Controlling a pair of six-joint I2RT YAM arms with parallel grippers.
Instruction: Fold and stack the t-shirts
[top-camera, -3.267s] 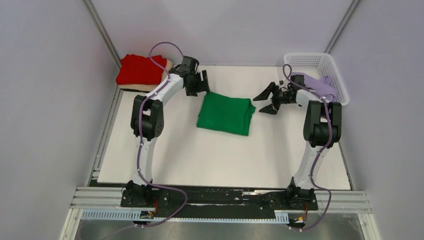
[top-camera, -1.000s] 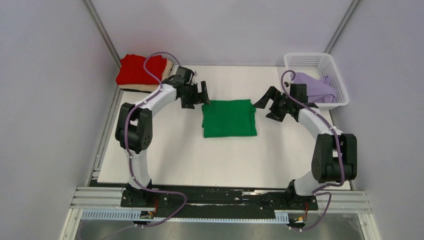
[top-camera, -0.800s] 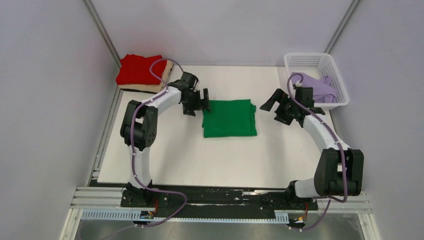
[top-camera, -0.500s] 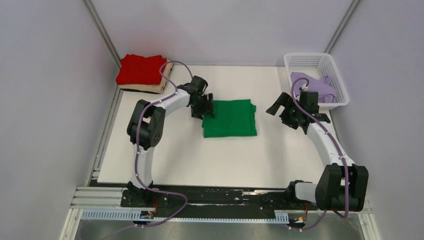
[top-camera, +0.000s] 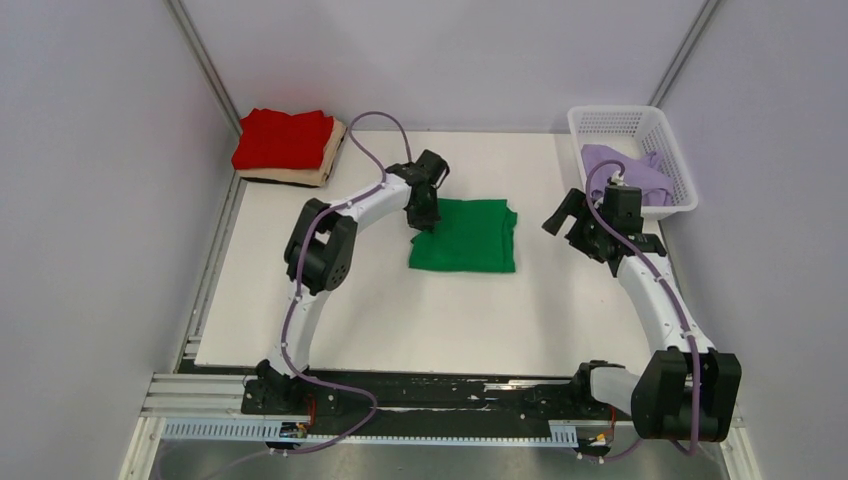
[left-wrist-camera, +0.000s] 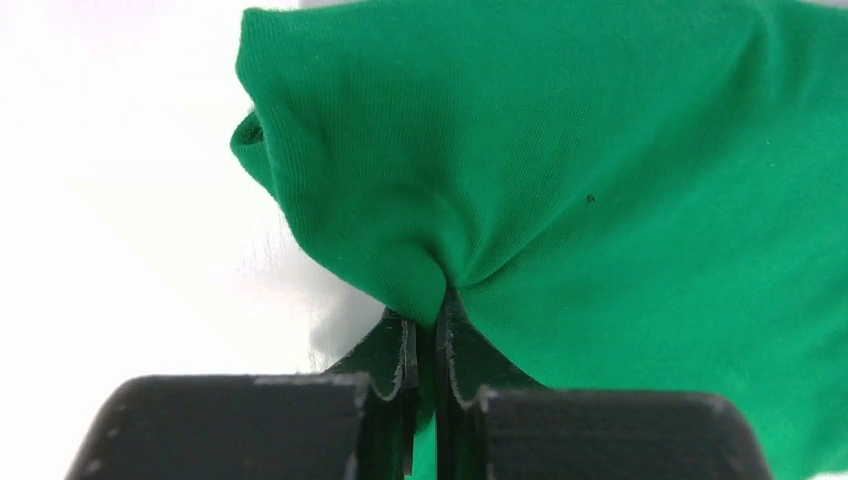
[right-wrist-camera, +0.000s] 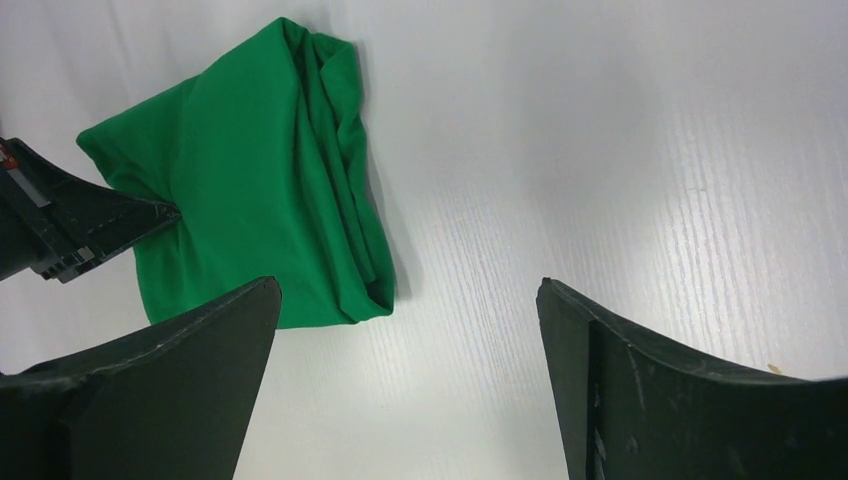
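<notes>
The green t-shirt (top-camera: 465, 235) is folded, so I will lift my left gripper outward and to the left in the top view. My left gripper will let go of the green t-shirt on the red t-shirt (top-camera: 285, 138).
A folded bright green t-shirt (top-camera: 465, 235) lies in the middle of the table. My left gripper (top-camera: 422, 215) is at its left edge, shut on a pinched fold of the green cloth (left-wrist-camera: 600, 180), which bunches up between the fingertips (left-wrist-camera: 428, 325). My right gripper (top-camera: 568, 222) hovers open to the right of the shirt, apart from it, with only bare table between its fingers (right-wrist-camera: 408, 285). The right wrist view shows the green shirt (right-wrist-camera: 260, 200) and the left gripper (right-wrist-camera: 80, 225) at its edge. At the back left, a red t-shirt (top-camera: 285, 138) lies folded on a tan one (top-camera: 315, 172).
A white lattice basket (top-camera: 610, 118) at the back right holds a crumpled pale lavender t-shirt (top-camera: 625, 170). Grey walls close in the white table (top-camera: 450, 320) on three sides. The arm bases stand on a black rail at the near edge.
My left gripper slid right onto the green shirt's left edge and closed on it, bunching the cloth. My right arm drew back to the right, still open.
</notes>
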